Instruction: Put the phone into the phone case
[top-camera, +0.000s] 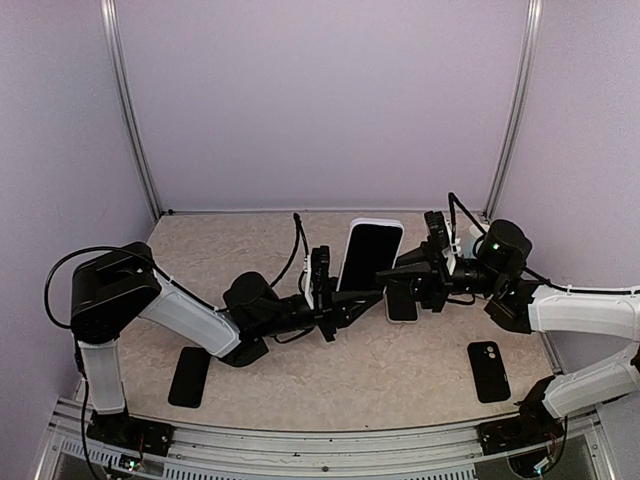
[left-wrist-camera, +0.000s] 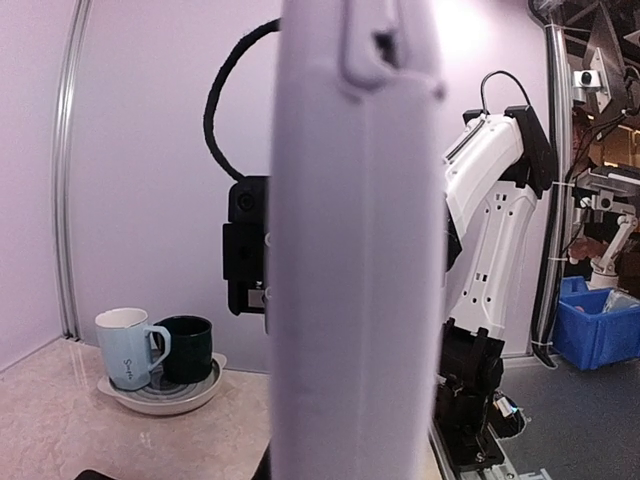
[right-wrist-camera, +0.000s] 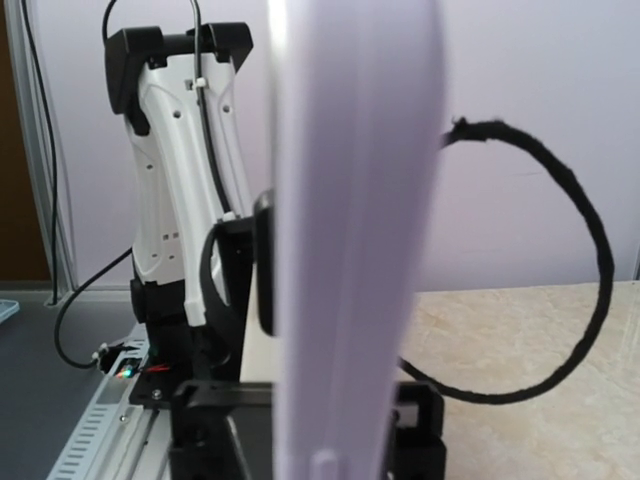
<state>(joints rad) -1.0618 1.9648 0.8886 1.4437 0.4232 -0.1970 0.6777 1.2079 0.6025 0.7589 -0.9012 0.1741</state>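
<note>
The right gripper will next move down to the bare tabletop (top-camera: 370, 316) beside the white-edged phone below it, tilt the case flat and release it, as a phone fills the case's rim.
A white phone case (top-camera: 370, 255) is held tilted above the table's middle, and a black phone face (top-camera: 368, 258) fills its rim. My left gripper (top-camera: 337, 298) is shut on the case's lower left edge. My right gripper (top-camera: 393, 274) is shut on its lower right edge. In the left wrist view the case's white side (left-wrist-camera: 355, 250) fills the middle and hides my fingers. In the right wrist view the case (right-wrist-camera: 350, 250) stands on edge in front of the other arm's black gripper and hides my fingers (right-wrist-camera: 252, 260).
A black phone (top-camera: 188, 376) lies at the front left. A black case with a camera cut-out (top-camera: 488, 370) lies at the front right. A white-edged phone (top-camera: 402, 303) lies under the right gripper. Two mugs on a plate (left-wrist-camera: 160, 395) stand by the wall.
</note>
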